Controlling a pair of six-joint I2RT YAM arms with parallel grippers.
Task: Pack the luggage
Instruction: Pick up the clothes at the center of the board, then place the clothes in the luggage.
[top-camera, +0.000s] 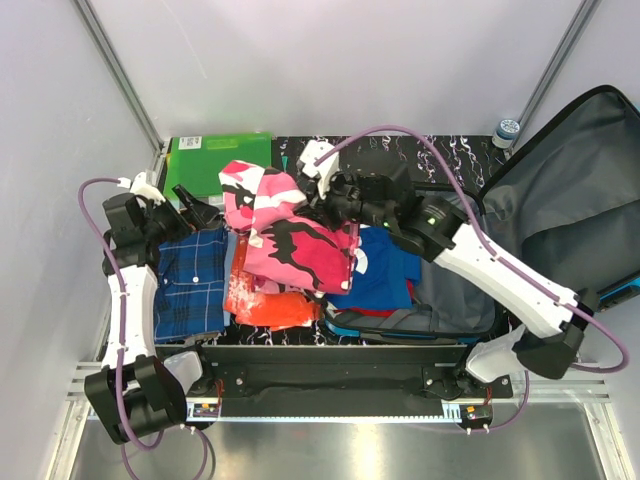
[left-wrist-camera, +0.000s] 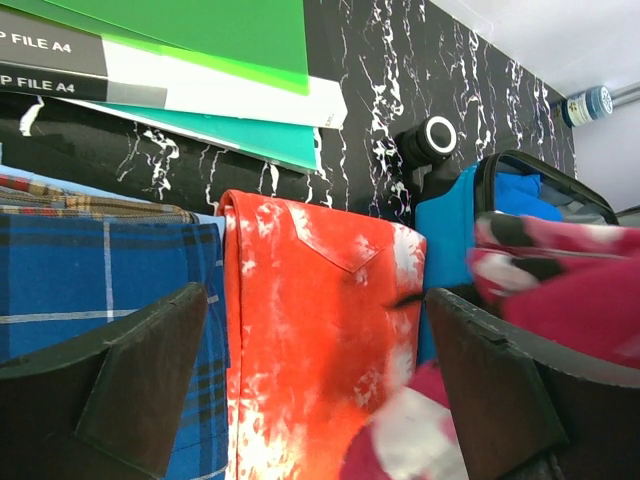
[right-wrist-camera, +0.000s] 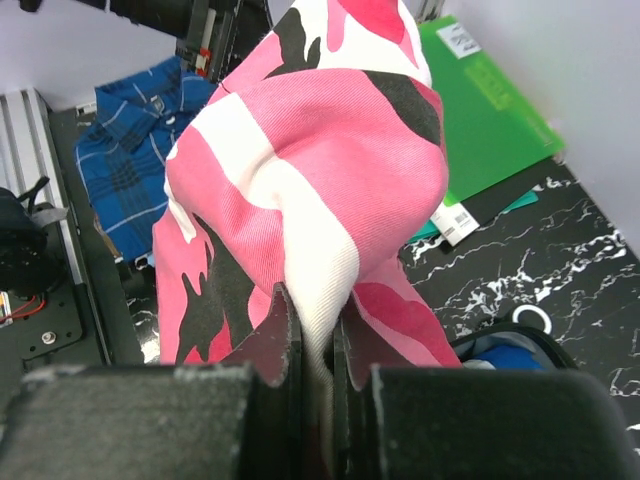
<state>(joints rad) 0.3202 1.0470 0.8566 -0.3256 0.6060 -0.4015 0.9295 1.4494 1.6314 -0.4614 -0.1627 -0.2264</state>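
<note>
The pink garment (top-camera: 290, 235) is hanging mostly outside the luggage. My right gripper should next move down and to the right in the top view and let go of it on top of the blue garment (top-camera: 385, 265).
The luggage (top-camera: 455, 300) lies open at centre right, its grey-lined lid (top-camera: 575, 190) raised to the right, with a blue garment (top-camera: 385, 265) inside. My right gripper (top-camera: 322, 198) is shut on a pink camouflage garment (top-camera: 290, 235) lifted over the luggage's left edge; in the right wrist view the cloth (right-wrist-camera: 320, 170) is pinched between the jaws (right-wrist-camera: 315, 330). My left gripper (top-camera: 200, 213) stands open and holds nothing. It hovers (left-wrist-camera: 315, 385) above an orange-red tie-dye garment (left-wrist-camera: 310, 320), with the luggage's blue shell (left-wrist-camera: 450, 225) just beyond.
A blue plaid shirt (top-camera: 190, 275) lies left of the orange-red garment (top-camera: 270, 303). Green folders (top-camera: 215, 160) sit at the back left on the black marbled table. A small bottle (top-camera: 508, 128) stands at the back right. White walls enclose the sides.
</note>
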